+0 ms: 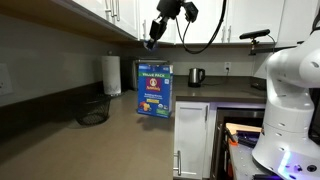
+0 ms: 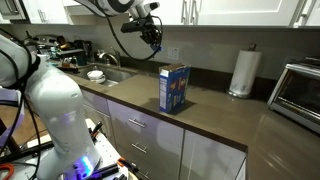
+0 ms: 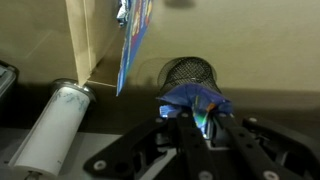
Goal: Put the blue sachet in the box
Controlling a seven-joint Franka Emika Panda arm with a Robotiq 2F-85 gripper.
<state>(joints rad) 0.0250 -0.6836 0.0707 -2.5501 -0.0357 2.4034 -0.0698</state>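
Observation:
I need to move the blue sachet next from one side of the box across over its open top (image 1: 155, 66) (image 3: 123, 15), while my gripper turns a little and goes down.
The box (image 1: 154, 89) is a tall blue carton with a red round logo, upright on the dark counter; it also shows in an exterior view (image 2: 173, 88) and at the top of the wrist view (image 3: 132, 40). My gripper (image 1: 152, 40) hangs high above the counter, above and slightly left of the box, and shows too in an exterior view (image 2: 153, 38). In the wrist view my gripper (image 3: 197, 122) is shut on the blue sachet (image 3: 193, 101), which is crumpled between the fingers.
A black mesh basket (image 1: 93, 111) stands on the counter left of the box and shows in the wrist view (image 3: 190, 72). A paper towel roll (image 1: 112, 74) stands by the wall. A kettle (image 1: 196, 76) is behind. A sink (image 2: 95, 75) lies further along the counter.

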